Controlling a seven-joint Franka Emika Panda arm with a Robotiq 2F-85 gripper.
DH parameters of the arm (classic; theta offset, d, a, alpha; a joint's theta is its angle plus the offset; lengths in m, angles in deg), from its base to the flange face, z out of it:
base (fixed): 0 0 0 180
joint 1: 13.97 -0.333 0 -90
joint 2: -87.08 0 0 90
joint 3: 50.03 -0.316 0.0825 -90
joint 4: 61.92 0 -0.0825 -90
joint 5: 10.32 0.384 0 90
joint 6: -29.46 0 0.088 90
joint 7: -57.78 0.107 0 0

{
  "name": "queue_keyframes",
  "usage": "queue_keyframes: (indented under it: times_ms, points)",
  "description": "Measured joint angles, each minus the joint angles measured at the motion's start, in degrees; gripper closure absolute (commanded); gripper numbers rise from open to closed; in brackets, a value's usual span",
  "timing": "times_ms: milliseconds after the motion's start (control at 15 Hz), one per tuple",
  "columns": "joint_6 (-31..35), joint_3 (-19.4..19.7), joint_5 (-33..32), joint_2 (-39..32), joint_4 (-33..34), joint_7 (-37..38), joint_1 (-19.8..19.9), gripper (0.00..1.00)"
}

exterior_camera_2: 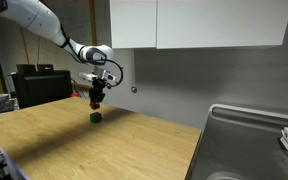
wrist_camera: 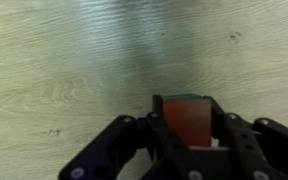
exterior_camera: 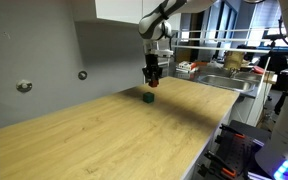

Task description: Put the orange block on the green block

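Observation:
My gripper will lower onto the green block's top [exterior_camera: 148, 95] [wrist_camera: 185, 97] next, then open.
The orange block [wrist_camera: 188, 120] is clamped between my gripper's [wrist_camera: 188, 128] fingers in the wrist view. A thin dark green edge of the green block [wrist_camera: 184, 96] shows just past its top edge. In both exterior views the gripper [exterior_camera: 152, 78] [exterior_camera_2: 97, 99] hangs straight down over the green block [exterior_camera: 148, 98] [exterior_camera_2: 96, 116], which sits on the wooden table. The orange block shows as a small red spot [exterior_camera: 152, 83] [exterior_camera_2: 96, 102] in the fingers, a short gap above the green one.
The light wooden table [exterior_camera: 114, 135] [exterior_camera_2: 84, 145] stretches wide around the green block. A grey wall [exterior_camera_2: 184, 70] stands behind it. A metal sink [exterior_camera_2: 249, 140] lies off the table's end, with shelves and clutter beyond [exterior_camera: 214, 65].

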Motion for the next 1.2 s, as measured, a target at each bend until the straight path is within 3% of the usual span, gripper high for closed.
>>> queue_keyframes:
  times_ms: [600,667,800,1000,1200]
  points:
    - [-1.77,-0.82,-0.49,-5.48,3.18,0.01,-1.26,0.82]
    - [-2.09,-0.85,-0.52,-5.99,3.74,0.01,-1.39,0.32]
    - [-2.99,-0.87,-0.76,-6.85,4.9,0.06,-1.63,0.26]
    - [-4.23,-0.87,-1.36,-7.81,6.32,0.61,-1.69,0.03]
    - [-5.16,-0.87,-1.67,-8.36,7.05,0.8,-1.6,0.0]
